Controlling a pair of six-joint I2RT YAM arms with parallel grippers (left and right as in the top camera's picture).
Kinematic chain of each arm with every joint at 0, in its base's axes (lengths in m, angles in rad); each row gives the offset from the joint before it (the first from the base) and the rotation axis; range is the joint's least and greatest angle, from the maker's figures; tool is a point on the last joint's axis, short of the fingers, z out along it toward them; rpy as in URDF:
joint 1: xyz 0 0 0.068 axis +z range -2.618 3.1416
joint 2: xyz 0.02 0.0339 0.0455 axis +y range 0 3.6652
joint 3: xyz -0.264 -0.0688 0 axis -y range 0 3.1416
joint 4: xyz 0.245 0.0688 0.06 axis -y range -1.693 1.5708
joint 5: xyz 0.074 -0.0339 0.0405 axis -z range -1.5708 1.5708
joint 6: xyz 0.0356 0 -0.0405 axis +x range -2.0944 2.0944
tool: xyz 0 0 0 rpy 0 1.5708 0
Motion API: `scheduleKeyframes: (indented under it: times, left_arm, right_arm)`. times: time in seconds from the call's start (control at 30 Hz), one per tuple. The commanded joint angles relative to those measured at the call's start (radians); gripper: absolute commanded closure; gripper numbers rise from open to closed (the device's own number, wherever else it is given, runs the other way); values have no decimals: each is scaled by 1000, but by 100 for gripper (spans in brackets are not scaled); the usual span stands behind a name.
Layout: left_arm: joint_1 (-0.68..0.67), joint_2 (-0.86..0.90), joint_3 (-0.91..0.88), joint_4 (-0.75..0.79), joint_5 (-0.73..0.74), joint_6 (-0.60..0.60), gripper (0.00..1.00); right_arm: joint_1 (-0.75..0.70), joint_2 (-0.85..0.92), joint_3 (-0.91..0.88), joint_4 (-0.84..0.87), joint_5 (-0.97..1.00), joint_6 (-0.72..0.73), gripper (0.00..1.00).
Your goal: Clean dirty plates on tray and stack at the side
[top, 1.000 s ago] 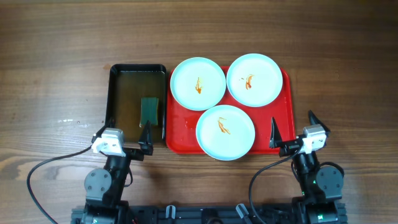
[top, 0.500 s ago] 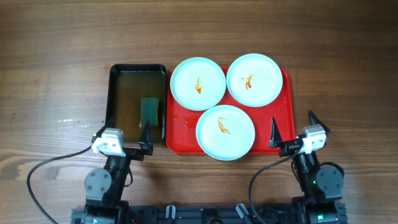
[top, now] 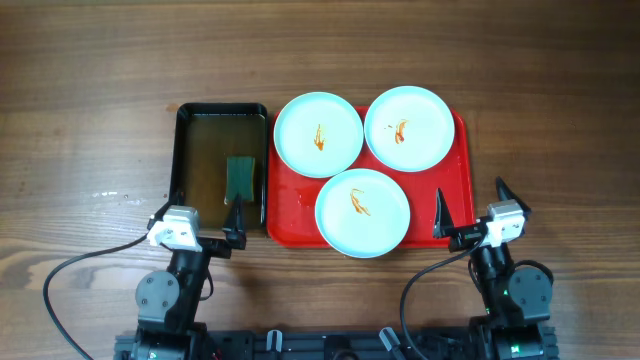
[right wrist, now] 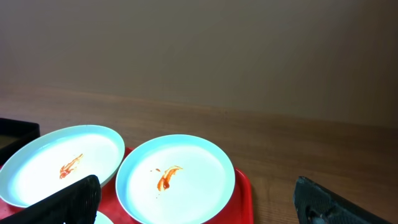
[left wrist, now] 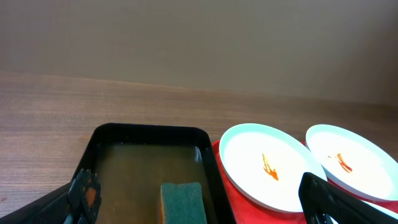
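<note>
The green sponge (top: 240,178) is low in the black tray (top: 183,150), beyond my left gripper's fingers, so my left gripper needs to move outward, tilt its fingers down and lower them onto the sponge.
Three pale-blue plates lie on the red tray (top: 455,200), each with an orange sauce smear: one at the back left (top: 318,134), one at the back right (top: 407,127), one at the front (top: 362,212). My left gripper (top: 195,217) is open and empty at the near end of the black tray (top: 183,150). My right gripper (top: 470,208) is open and empty by the red tray's front right corner. The left wrist view shows the back-left plate (left wrist: 268,167) and the back-right plate (left wrist: 348,162). The right wrist view shows the same two, the back-left one (right wrist: 59,163) and the back-right one (right wrist: 175,178).
The black tray holds brownish water and a green sponge (top: 239,178), also seen in the left wrist view (left wrist: 183,201). Bare wooden table (top: 560,120) lies right of the red tray and left of the black tray.
</note>
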Motion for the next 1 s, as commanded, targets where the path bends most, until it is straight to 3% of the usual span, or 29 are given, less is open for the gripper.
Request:
scheduleKeyframes:
  times: [0.0,0.13,0.27,0.43,0.63,0.8,0.87,0.97]
  left_arm:
    - [5,-6,-3,-5,16,19,0]
    - [5,-6,-3,-5,15,-1,0]
    - [5,7,-2,-6,11,-129,0]
    - [5,137,115,-132,11,-147,0]
    - [5,447,369,-302,13,-147,0]
    - [5,766,696,-584,20,-148,0]
    - [5,847,776,-668,20,-147,0]
    - [5,909,782,-666,20,-147,0]
  right_arm:
    - [-3,-2,-1,5,-5,-13,1]
    - [-3,-2,-1,18,-7,-11,0]
    - [-3,4,9,-10,-20,124,0]
    - [-3,115,146,-215,-40,193,0]
    - [-3,453,450,-438,-106,199,0]
    - [-3,843,796,-715,-113,190,1]
    - [-3,906,850,-725,-178,192,0]
    - [-3,961,864,-685,-328,192,1]
